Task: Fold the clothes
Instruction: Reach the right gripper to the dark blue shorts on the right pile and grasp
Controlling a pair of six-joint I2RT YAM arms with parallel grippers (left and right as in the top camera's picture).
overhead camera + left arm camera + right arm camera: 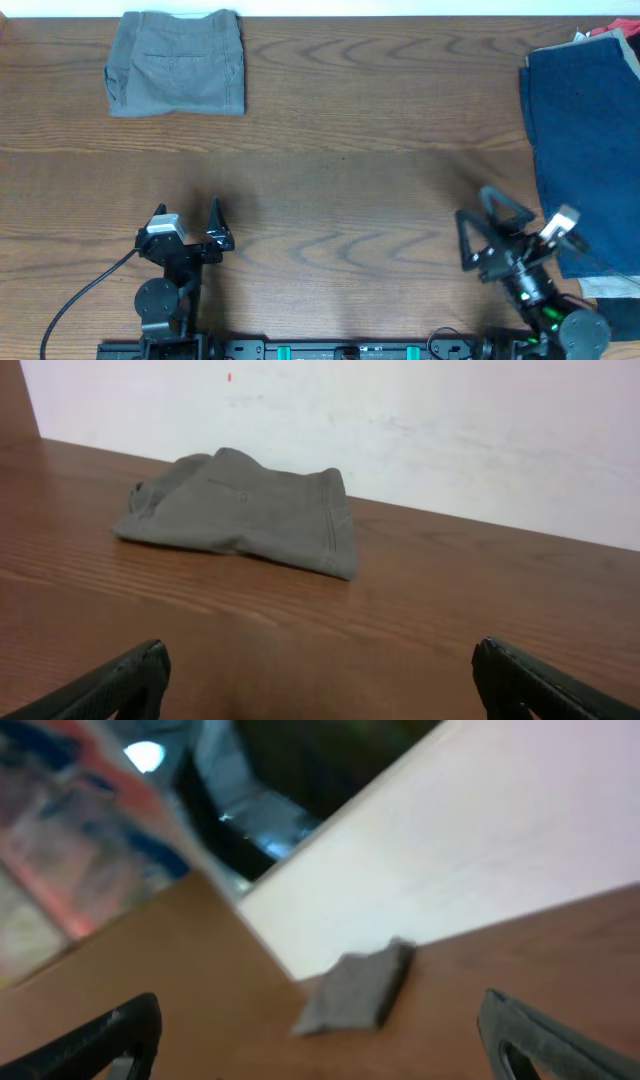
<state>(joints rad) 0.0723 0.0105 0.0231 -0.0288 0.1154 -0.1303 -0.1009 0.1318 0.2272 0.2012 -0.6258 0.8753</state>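
The robot still has to fold the navy pair, so its right gripper should first move outward, fingers pointing down, and go down onto that pair's long edge near its far end (530, 92).
A folded grey-olive pair of shorts (177, 63) lies at the far left of the table; it also shows in the left wrist view (250, 510) and, blurred, in the right wrist view (355, 988). A dark navy blue pair (585, 140) lies spread at the right edge. My left gripper (190, 222) is open and empty near the front left, its fingers wide apart in its wrist view (318, 680). My right gripper (476, 228) is open and empty at the front right, just left of the navy pair; its wrist view (318, 1035) is blurred. No beige pair shows.
Red and light fabric (608, 36) peeks out at the far right corner behind the navy pair. A black cable (85, 295) runs from the left arm toward the front edge. A white wall (420, 420) stands behind the table.
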